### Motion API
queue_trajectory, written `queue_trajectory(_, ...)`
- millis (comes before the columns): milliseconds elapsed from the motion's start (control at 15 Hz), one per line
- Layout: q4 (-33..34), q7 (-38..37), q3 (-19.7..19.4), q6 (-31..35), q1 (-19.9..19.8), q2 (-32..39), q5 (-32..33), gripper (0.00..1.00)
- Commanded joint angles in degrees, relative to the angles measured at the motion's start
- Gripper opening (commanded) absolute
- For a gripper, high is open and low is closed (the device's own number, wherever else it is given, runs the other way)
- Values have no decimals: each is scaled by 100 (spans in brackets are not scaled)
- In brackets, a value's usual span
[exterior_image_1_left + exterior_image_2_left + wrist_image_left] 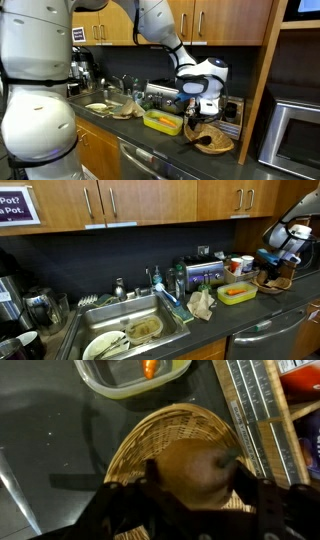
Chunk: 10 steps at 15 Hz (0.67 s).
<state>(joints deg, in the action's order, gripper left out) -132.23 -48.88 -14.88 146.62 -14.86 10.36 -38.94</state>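
Observation:
I will lower my gripper a little toward the woven wicker basket and let go of the round brown fruit inside its open rim [209, 139].
In the wrist view my gripper [196, 472] is shut on a round brown fruit [192, 478] with a small dark stem, one finger [150, 482] pressed on each side of it. The fruit hangs just above a woven wicker basket [170, 428] on the dark counter. In both exterior views the gripper [206, 104] [275, 264] sits low over the basket [214, 142] [277, 281]. Beside the basket lies a yellow-green tray [120, 382] [163, 122] [238, 293] holding an orange piece of carrot [149, 368].
A wooden crate [250, 405] runs along the basket's side. A microwave [296, 130] stands near the basket. Bottles and cups crowd the counter's back [205, 272]; a crumpled brown paper [201, 304] lies by the sink [92, 316] full of dishes. Cabinets [150, 200] hang overhead.

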Motion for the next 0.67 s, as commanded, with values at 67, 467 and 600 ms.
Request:
queue_trajectory(67, 183, 217, 29, -47, -55, 174, -210, 49)
queue_trajectory(467, 301, 379, 35, -102, -65, 352, -386, 49)
queue_trajectory(600, 333, 382, 30, -105, -61, 392, -388, 49)
